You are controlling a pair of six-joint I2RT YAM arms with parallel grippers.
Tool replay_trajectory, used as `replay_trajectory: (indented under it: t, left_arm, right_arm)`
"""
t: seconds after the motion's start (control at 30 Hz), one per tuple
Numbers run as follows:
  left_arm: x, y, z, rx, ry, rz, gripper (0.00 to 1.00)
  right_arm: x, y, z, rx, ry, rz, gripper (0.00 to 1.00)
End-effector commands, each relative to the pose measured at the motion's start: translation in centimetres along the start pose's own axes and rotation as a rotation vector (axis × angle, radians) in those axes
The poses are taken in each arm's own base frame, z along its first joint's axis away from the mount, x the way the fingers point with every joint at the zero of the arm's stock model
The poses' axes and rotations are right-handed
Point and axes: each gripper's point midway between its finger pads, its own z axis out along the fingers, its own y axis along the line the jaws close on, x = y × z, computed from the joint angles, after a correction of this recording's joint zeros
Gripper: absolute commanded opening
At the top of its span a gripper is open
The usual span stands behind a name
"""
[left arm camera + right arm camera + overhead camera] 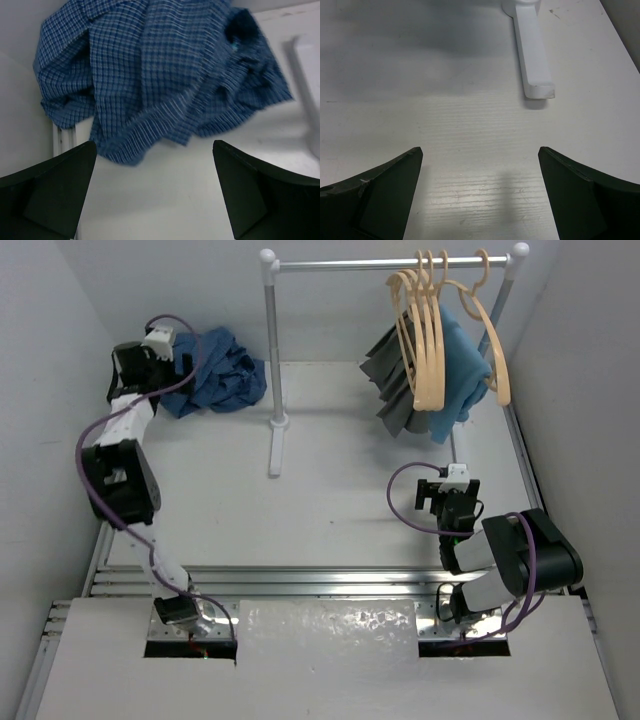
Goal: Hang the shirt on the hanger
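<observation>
My left gripper is going to reach down and away from my base, onto a fold of the crumpled shirt (141,123).
The blue checked shirt (222,370) lies crumpled in a heap at the back left of the table. In the left wrist view it (150,75) fills the upper part. My left gripper (178,362) is open and empty at the heap's left edge, with the cloth just ahead of its fingertips (154,150) and not between them. Several pale wooden hangers (430,340) hang on the rail at the back right. My right gripper (428,496) is open and empty, low over bare table at the right (480,150).
A white clothes rack stands at the back, with its post (272,340) in the middle and its foot (532,55) ahead of my right gripper. A teal cloth (462,370) and a dark grey garment (395,380) hang on it. Walls close in left and right.
</observation>
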Motion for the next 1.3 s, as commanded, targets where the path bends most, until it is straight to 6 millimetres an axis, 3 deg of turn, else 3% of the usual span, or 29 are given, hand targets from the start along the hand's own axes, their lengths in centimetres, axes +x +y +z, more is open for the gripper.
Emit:
replay_trajectory:
  t: [0.0,0.03,0.07,0.1,0.17,0.2,0.23,0.37,0.4,0.43,0.47,0.5,0.57,0.6,0.63,0.67,0.7,0.73,0.77,0.8,0.87,0.9,1.0,1.1,1.13,1.17,1.27]
  left_arm:
    - [2.0,0.4,5.2,-0.038,0.081,-0.004,1.0]
    - [1.6,1.1,7.5,-0.046,0.064,0.001,0.99]
    - [-0.7,1.5,8.4,-0.052,0.01,0.025,1.0]
    - [1.0,1.3,9.5,-0.047,0.036,0.026,0.99]
    - [1.1,1.5,12.0,-0.06,0.005,0.073,1.0]
    - [1.1,1.5,12.6,-0.063,-0.007,0.09,0.99]
    - [2.6,1.3,13.7,-0.06,0.008,0.102,0.99]
    - [4.7,1.3,15.9,-0.131,0.024,0.151,0.97]
    - [5.2,1.3,15.9,-0.134,0.032,0.143,0.66]
    - [4.2,1.5,16.0,-0.147,-0.008,0.127,0.42]
    - [4.0,1.6,15.7,-0.162,-0.01,0.116,0.11]
    - [5.1,1.3,15.4,-0.152,0.011,0.103,0.0]
    - [2.2,0.1,13.1,-0.093,-0.032,0.112,0.0]
    - [3.6,-0.8,12.1,-0.062,0.004,0.103,0.0]
    - [-0.4,-1.2,9.0,-0.056,-0.057,0.107,0.0]
    - [0.6,-2.5,7.5,-0.008,-0.031,0.1,0.0]
    - [-0.6,-3.1,5.8,0.013,-0.05,0.106,0.0]
    - [-3.6,-3.8,1.8,0.028,-0.072,0.118,0.0]
    - [-4.4,-4.6,-0.2,0.054,-0.077,0.12,0.0]
    - [-5.7,-5.4,-4.0,0.063,-0.079,0.119,0.0]
    - [-6.6,-6.5,-7.7,0.085,-0.08,0.122,0.0]
    - [-6.9,-7.4,-11.2,0.099,-0.074,0.125,0.0]
    - [-7.8,-9.8,-16.1,0.177,-0.087,0.13,0.0]
    - [-9.9,-13.6,-24.0,0.305,-0.131,0.159,0.0]
    - [-10.3,-13.8,-25.2,0.303,-0.142,0.166,0.0]
    - [-11.8,-14.9,-27.3,0.349,-0.191,0.183,0.0]
    - [-13.6,-17.8,-32.7,0.458,-0.285,0.224,0.0]
  right_arm:
    - [1.0,-0.5,-0.9,0.01,0.016,0.024,0.99]
    - [1.0,-0.5,-0.9,0.007,0.016,0.025,0.99]
    - [1.0,-0.5,-0.9,0.007,0.018,0.027,0.99]
    - [1.1,-0.5,-0.9,0.006,0.022,0.027,0.99]
    - [0.1,-0.4,-0.2,0.009,0.002,0.038,0.99]
    - [0.1,-0.4,-0.2,0.006,0.002,0.039,0.99]
    - [0.1,-0.4,-0.2,0.006,0.001,0.041,0.99]
    - [0.1,-0.4,-0.2,0.007,-0.002,0.043,0.99]
    - [0.0,-0.7,-0.3,0.021,-0.005,0.04,0.99]
    - [0.1,-1.0,-0.4,0.036,-0.002,0.037,0.99]
    - [-0.2,-0.7,-0.5,0.022,-0.015,0.047,0.99]
    - [-0.8,-0.6,-0.5,0.01,-0.037,0.037,0.99]
    - [-1.2,-0.3,-1.6,-0.02,-0.081,0.03,0.99]
    - [-1.6,-0.5,-2.1,-0.014,-0.1,0.024,0.99]
    - [-2.2,-0.7,-2.4,-0.008,-0.123,0.024,0.99]
    - [-3.3,-0.8,-3.0,-0.009,-0.16,0.035,0.99]
    - [-3.7,-0.7,-3.2,-0.013,-0.168,0.056,0.99]
    - [-4.0,-0.7,-3.3,-0.014,-0.168,0.09,0.99]
    - [-3.0,0.2,-3.1,-0.053,-0.089,0.09,0.99]
    - [-4.1,0.7,-3.2,-0.078,-0.066,0.116,0.99]
    - [-5.1,1.4,-3.6,-0.12,-0.039,0.135,0.99]
    - [-6.4,1.7,-4.0,-0.144,-0.052,0.162,0.99]
    - [-7.1,1.8,-5.2,-0.164,0.037,0.162,0.96]
    - [-9.5,2.3,-7.1,-0.23,0.069,0.151,0.93]
    - [-10.2,2.7,-7.5,-0.259,0.073,0.164,0.93]
    - [-10.9,3.4,-8.0,-0.303,0.074,0.165,0.92]
    - [-13.9,6.9,-10.2,-0.546,0.083,0.163,0.87]
